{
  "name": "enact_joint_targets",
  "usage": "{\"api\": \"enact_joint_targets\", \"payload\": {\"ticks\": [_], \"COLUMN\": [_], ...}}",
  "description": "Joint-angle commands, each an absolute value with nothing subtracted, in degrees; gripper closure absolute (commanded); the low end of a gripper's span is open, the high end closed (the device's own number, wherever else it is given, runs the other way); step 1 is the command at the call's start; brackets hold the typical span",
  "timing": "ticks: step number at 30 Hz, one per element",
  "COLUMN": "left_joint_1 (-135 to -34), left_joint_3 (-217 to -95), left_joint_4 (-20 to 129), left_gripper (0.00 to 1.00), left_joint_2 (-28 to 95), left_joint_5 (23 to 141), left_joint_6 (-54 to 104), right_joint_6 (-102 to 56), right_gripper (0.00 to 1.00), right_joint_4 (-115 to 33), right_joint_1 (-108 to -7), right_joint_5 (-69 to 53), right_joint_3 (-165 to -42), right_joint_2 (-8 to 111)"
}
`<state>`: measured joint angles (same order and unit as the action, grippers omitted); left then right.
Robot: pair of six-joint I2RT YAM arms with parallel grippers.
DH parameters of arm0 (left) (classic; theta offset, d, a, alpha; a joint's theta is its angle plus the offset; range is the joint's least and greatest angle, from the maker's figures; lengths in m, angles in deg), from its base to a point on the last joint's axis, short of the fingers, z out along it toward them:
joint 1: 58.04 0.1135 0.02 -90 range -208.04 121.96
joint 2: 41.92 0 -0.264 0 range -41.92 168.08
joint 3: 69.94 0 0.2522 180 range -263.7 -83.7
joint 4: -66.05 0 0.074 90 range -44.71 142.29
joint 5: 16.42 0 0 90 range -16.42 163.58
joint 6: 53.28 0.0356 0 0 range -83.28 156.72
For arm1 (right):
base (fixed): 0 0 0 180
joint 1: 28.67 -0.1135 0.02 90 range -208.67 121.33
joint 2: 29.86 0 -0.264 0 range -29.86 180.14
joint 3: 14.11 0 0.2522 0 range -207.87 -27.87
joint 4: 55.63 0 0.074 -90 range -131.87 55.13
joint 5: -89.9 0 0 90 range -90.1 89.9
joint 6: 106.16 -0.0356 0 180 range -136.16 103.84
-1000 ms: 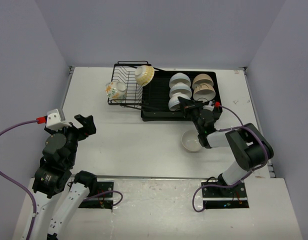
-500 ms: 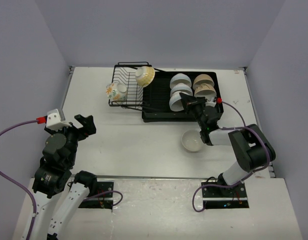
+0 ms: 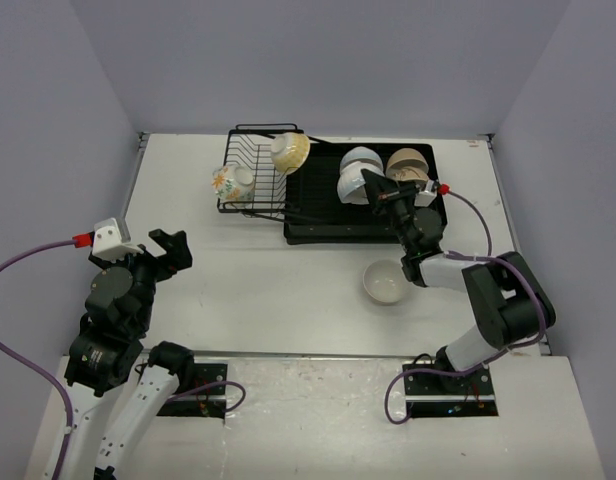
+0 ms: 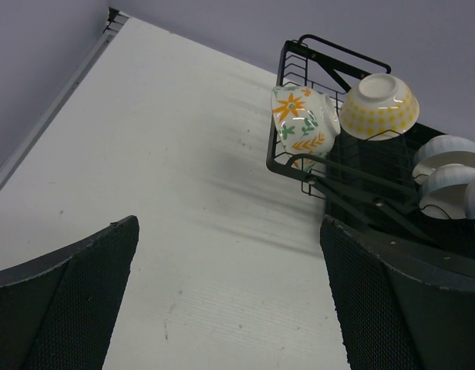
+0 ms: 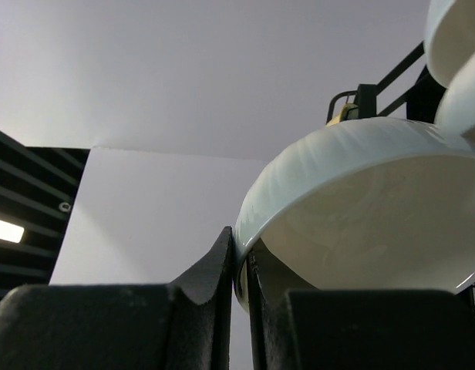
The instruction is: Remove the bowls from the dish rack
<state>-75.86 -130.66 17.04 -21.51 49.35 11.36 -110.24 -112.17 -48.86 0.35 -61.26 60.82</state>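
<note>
I will next raise my right gripper from the tray, swing it back, turn its bowl upright and lower it. I will then let go of the bowl beside the resting bowl, because the tabletop is bare there.
My right gripper (image 3: 371, 189) (image 5: 239, 248) is shut on the rim of a glossy white bowl (image 3: 350, 188) (image 5: 361, 208), held tilted over the black tray of the dish rack (image 3: 316, 218). Another white bowl (image 3: 361, 158) and cream bowls (image 3: 406, 165) stand behind it in the tray. A yellow patterned bowl (image 3: 289, 151) (image 4: 380, 108) and an orange-flowered bowl (image 3: 231, 182) (image 4: 299, 123) sit in the wire basket (image 3: 253, 160) (image 4: 314, 50). One white bowl (image 3: 384, 283) rests upright on the table. My left gripper (image 3: 173, 250) (image 4: 228, 231) hangs open over bare table, holding nothing.
Grey walls close in the white table on three sides. The right arm's cable with a red plug (image 3: 440, 188) runs beside the tray's right end. The table's raised edge strip (image 4: 60, 100) runs along the left.
The right gripper has lifted the white bowl nearly straight up from the tray's near edge. The left arm has not moved.
</note>
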Motion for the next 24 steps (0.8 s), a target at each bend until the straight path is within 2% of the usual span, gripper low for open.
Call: {"api": "enact_joint_targets", "payload": {"ticks": [1,15,18,21,22,24], "left_joint_1": [-76.1,-76.1,-76.1,-76.1,-76.1,-76.1], "left_joint_3": [-130.2,-130.2,-130.2,-130.2,-130.2,-130.2], "left_joint_4": [19.0,19.1,19.1,19.1,19.1,19.0], "left_gripper": [0.0,0.0,0.0,0.0,0.0,0.0], "left_joint_2": [-21.4,-21.1,-20.9,-21.0,-20.9,-20.9], "left_joint_5": [49.2,49.1,49.2,49.2,49.1,49.1], "left_joint_6": [12.2,12.2,12.2,12.2,12.2,12.2], "right_joint_6": [-110.5,-109.1,-102.3,-90.0,-85.9,-71.4], "right_gripper": [1.0,1.0,1.0,1.0,1.0,1.0], "right_joint_4": [-136.6,-131.7,-119.6,-100.3,-85.4,-69.7], "right_joint_1": [-48.6,-48.6,-48.8,-50.4,-52.1,-55.6], "right_joint_5": [0.2,-8.4,-14.8,-18.9,-19.6,-16.2], "right_joint_3": [-62.3,-61.0,-63.5,-67.8,-72.2,-77.9], "right_joint_2": [56.2,50.6,44.4,36.3,34.2,30.7]}}
